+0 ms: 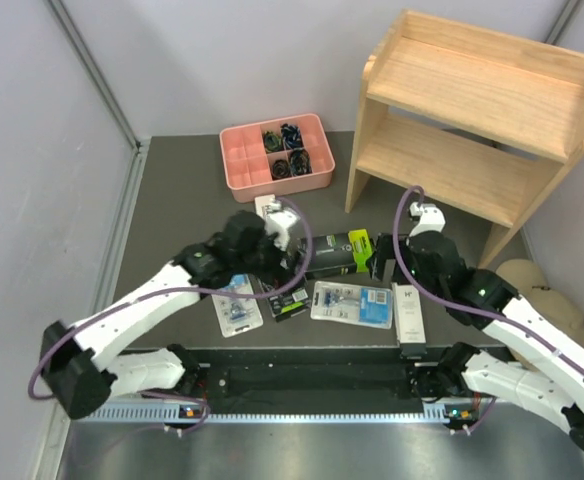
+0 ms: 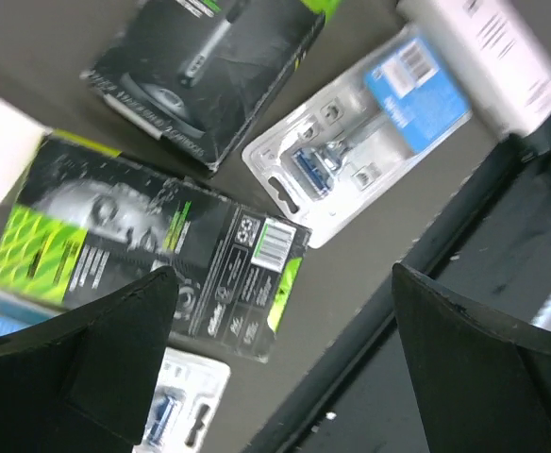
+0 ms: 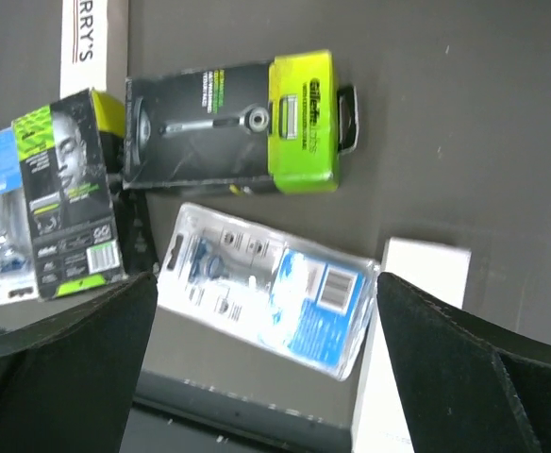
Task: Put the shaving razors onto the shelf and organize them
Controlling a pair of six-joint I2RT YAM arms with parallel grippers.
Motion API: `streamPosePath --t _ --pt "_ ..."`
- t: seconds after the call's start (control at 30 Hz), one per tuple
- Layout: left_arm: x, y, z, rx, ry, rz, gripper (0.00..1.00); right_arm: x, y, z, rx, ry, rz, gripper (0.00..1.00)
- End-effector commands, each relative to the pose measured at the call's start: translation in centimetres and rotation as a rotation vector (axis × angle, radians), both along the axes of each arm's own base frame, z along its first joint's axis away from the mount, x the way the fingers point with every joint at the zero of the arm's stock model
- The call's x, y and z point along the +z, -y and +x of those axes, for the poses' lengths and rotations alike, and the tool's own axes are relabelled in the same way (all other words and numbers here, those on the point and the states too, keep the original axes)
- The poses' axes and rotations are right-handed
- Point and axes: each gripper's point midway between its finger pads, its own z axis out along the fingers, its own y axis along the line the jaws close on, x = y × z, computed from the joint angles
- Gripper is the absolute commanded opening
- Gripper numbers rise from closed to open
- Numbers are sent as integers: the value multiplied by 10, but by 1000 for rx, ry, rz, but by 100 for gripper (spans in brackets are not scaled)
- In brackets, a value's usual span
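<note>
The clear middle of the blister pack point(image 2: 358, 140) is below and to the right in the top view, so my left gripper will move across and down onto it next.
All six razor packs lie on the dark table in front of the wooden shelf point(image 1: 472, 110). They are a large black box with a lime end point(image 1: 337, 252), a smaller black box point(image 1: 290, 300), two blister packs point(image 1: 237, 305) point(image 1: 352, 303), and two white boxes point(image 1: 408, 315) point(image 1: 269, 207). My left gripper point(image 1: 297, 265) is open and empty, and in its wrist view point(image 2: 283, 274) it hovers above the smaller black box point(image 2: 153, 245). My right gripper point(image 1: 382, 255) is open and empty, and in its wrist view point(image 3: 266, 278) it is above a blister pack point(image 3: 266, 283).
A pink divided tray point(image 1: 277, 155) of small dark items stands at the back, left of the shelf. A black rail point(image 1: 312, 380) runs along the near table edge. Grey walls close in on both sides.
</note>
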Motion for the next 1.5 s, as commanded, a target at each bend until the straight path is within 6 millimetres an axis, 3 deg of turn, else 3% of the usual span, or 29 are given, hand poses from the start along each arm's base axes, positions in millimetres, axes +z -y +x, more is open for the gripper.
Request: streamPosePath --t 0.0,0.1,0.23,0.4,0.47,0.6,0.63,0.8,1.03,1.27,1.37,1.47 --pt "-26 42 6 -138 108 138 99 0 -1 -25 10 -71 98 99" --pt "-47 70 -5 -235 112 170 99 -10 1 -37 -1 -114 155 99" --pt "-53 103 -17 -345 163 145 99 -26 4 -49 -10 -164 183 99" --pt "-55 124 -24 -450 236 108 92 -26 3 -52 -11 -180 196 99" --pt "-64 130 -24 -488 230 118 90 -27 4 -52 -13 -183 189 99" --pt "-77 148 -20 -550 229 124 75 -31 3 -53 -13 -195 189 99" --pt "-89 152 -19 -570 213 139 72 -32 3 -54 -14 -198 191 99" --pt "-106 171 -18 -648 213 132 70 -39 7 -58 -22 -215 184 99" --pt "-145 178 -14 -679 167 184 68 -43 18 -64 -48 -212 183 99" --pt "-178 172 -18 -689 104 234 56 -49 23 -69 -64 -224 181 99" --pt "-180 172 -15 -679 99 246 46 -49 22 -68 -64 -224 186 99" --pt "-182 171 -13 -668 91 273 30 -49 22 -68 -65 -223 188 99"
